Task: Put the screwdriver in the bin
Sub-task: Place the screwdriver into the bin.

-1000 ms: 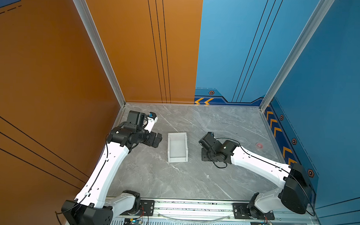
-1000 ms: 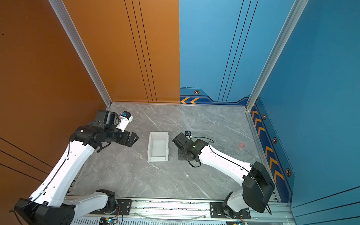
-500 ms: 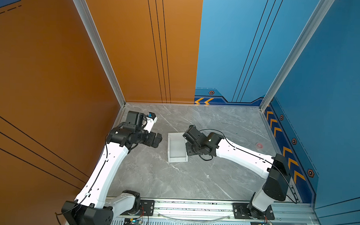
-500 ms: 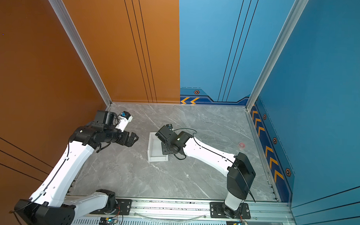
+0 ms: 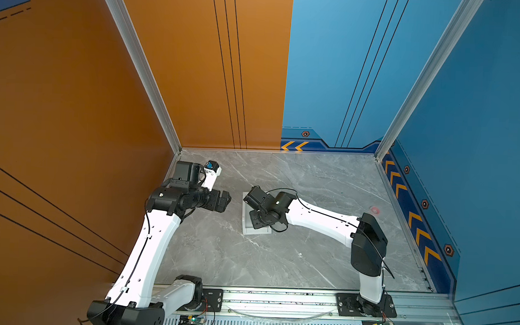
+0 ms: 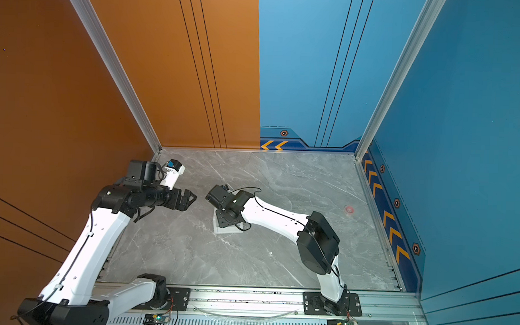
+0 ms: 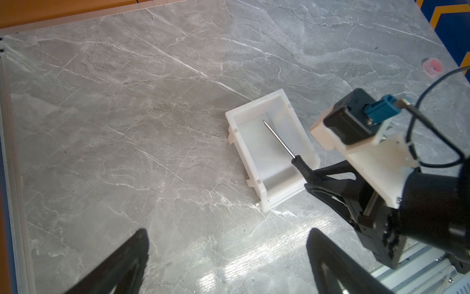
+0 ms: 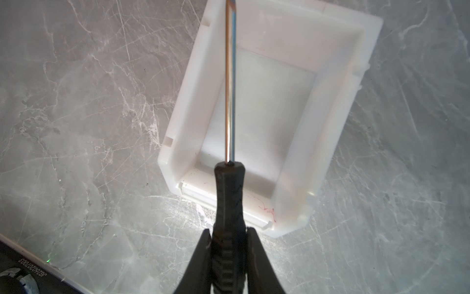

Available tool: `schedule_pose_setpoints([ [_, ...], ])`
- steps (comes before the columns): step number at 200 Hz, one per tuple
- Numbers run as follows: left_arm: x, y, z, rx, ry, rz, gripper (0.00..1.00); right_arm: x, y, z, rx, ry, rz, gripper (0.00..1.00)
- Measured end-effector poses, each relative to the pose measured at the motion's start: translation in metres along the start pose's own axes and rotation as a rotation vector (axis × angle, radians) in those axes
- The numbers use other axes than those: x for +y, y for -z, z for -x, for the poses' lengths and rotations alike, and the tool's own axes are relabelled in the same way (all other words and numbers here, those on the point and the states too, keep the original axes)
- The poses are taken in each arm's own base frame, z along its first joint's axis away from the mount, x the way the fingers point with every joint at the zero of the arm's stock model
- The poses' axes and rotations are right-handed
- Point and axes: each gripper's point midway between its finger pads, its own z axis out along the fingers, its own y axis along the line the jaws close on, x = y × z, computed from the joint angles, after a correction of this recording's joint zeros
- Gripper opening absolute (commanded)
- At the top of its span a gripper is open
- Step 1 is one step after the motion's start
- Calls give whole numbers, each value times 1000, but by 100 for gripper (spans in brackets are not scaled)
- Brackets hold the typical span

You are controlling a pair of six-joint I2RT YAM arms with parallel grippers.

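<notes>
The screwdriver's handle hovers over the bin's near end, so my right gripper needs to move outward past that end and down to the bin's bottom to release it.
The white bin [image 7: 243,150] lies on the grey marble table, mid-left in both top views [image 5: 246,220] [image 6: 224,230]. The right arm covers most of it there. My right gripper [image 8: 229,230] [image 7: 309,178] is shut on the black ribbed handle of the screwdriver [image 8: 230,193] [image 7: 279,139]. It hovers over the bin's near end wall [image 8: 223,196]. The thin shaft points along the bin, above its inside. The screwdriver is hidden in both top views. My left gripper [image 7: 228,231] [image 5: 226,199] is open and holds nothing, left of the bin.
A small red mark [image 5: 374,209] sits on the table near the right wall. Orange and blue walls close the table at the left, back and right. The arms' base rail [image 5: 277,300] runs along the front edge.
My right arm has swung left with the screwdriver, from beside the bin's right side to over the bin. The left arm has moved slightly to the left.
</notes>
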Motion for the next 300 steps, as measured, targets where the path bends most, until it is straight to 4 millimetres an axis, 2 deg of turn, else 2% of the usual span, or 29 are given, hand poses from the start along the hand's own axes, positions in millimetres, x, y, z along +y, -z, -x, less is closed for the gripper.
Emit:
schedule_pose_setpoints([
  [51, -8, 4, 2, -18, 3, -46, 98, 4, -17, 0, 25, 30, -4, 18],
  [91, -9, 5, 2, -21, 16, -59, 98, -1, -29, -3, 50, 44, -24, 18],
  [113, -10, 5, 2, -22, 20, -67, 98, -4, -34, 1, 51, 38, -30, 18],
  [161, -9, 5, 3, -24, 34, -71, 98, -8, -58, 2, 80, 37, -53, 19],
  [192, -6, 6, 3, -27, 42, -63, 98, -9, -67, 3, 89, 34, -60, 19],
  [248, 8, 8, 4, -38, 88, -27, 98, -17, -70, 8, 91, 14, -64, 20],
  [300, 16, 10, 6, -54, 121, -9, 98, -20, -82, 4, 117, 7, -65, 21],
])
